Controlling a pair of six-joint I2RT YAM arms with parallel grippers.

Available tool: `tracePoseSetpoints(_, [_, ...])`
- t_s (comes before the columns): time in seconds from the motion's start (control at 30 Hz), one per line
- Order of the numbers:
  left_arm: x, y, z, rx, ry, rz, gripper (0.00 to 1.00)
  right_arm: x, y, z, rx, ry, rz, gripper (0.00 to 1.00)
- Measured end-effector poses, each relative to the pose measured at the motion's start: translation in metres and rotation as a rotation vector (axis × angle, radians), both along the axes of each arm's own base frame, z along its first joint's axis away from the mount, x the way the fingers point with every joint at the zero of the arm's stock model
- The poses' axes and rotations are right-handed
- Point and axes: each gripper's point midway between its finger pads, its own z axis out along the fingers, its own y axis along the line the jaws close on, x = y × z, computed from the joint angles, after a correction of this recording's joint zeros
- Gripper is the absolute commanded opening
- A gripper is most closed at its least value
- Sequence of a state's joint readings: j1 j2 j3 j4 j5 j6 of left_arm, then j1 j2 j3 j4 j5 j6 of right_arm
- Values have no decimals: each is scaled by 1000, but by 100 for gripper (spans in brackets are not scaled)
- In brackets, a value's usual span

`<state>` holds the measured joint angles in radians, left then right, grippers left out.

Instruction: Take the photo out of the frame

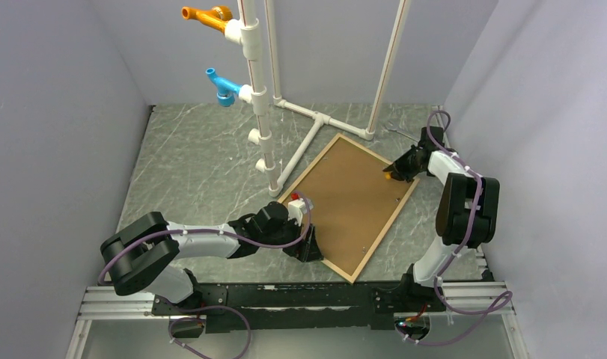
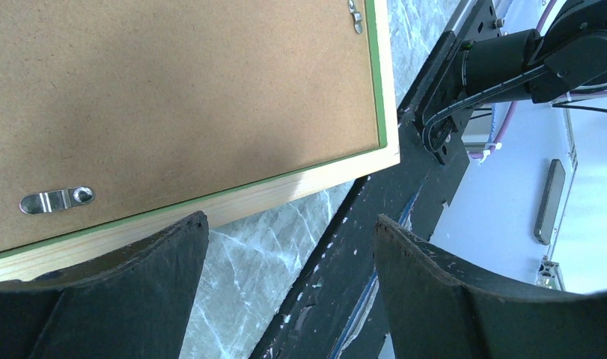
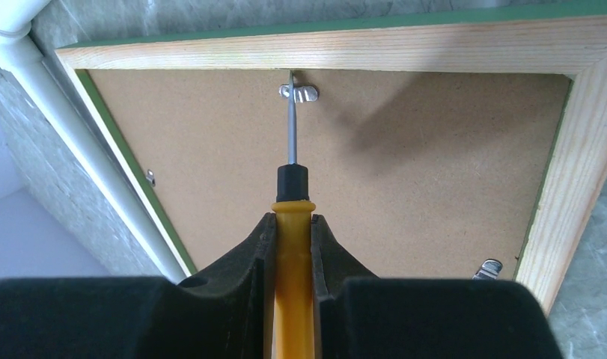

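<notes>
The clip clears the far bar, so my right gripper will take the screwdriver point(image 3: 293, 254) back, to the right in the top view and down onto bare table, then release it.
The frame point(image 1: 385, 233) lies face down on the table, its pale wood back rails with green inner edges around the brown backing board point(image 1: 350, 202). The photo is hidden under the board. My right gripper point(image 3: 293, 221) is shut on a yellow-handled screwdriver point(image 3: 293, 254), whose tip rests at a metal turn clip point(image 3: 299, 92) by the frame's far rail point(image 3: 435, 46). My left gripper point(image 2: 289, 224) is open at the frame's near-left rail point(image 2: 285, 187), with one finger point(image 2: 158, 254) over the rail's edge. Another clip point(image 2: 57, 199) lies on the board beside it.
A white pipe stand point(image 1: 315, 120) stands just behind the frame's far-left side, with an orange fitting point(image 1: 206, 16) and a blue fitting point(image 1: 221, 86) up high. The black base rail point(image 1: 300, 299) runs along the near edge. Grey walls close in the left, right and back.
</notes>
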<state>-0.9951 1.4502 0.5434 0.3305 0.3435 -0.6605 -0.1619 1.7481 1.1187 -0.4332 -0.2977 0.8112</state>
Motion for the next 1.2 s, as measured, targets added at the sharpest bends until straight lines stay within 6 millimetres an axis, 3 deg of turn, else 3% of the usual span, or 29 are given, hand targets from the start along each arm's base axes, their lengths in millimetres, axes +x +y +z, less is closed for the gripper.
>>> tracePoseSetpoints(0.27, [0,0,0,-2,5,4,85,-13,-6,4,-14,4,6,0])
tracePoseSetpoints(0.43, [-1,1,1,1,7,4,85,-36,0,32,-129,-44,70,0])
tracePoseSetpoints(0.5, [-2,4,2,10,11,6,85,-39,17,51,-204,-104,138,0])
tracePoseSetpoints(0.6, [-3,9,10,13,3,18,86,-52,62,68,-285,-195,289,0])
tracePoseSetpoints(0.67, [0,13,25,-6,-27,39,88,-71,89,64,-309,-206,384,0])
tracePoseSetpoints(0.77, [7,20,48,-38,-83,88,90,-101,110,44,-345,-177,494,0])
tracePoseSetpoints(0.93, [17,46,75,-77,-170,208,93,-123,135,32,-412,-184,629,0])
tracePoseSetpoints(1.03, [18,68,70,-59,-186,277,94,-120,129,33,-478,-194,605,0])
tracePoseSetpoints(1.2, [16,97,57,-30,-177,370,96,-114,82,36,-659,-143,388,0])
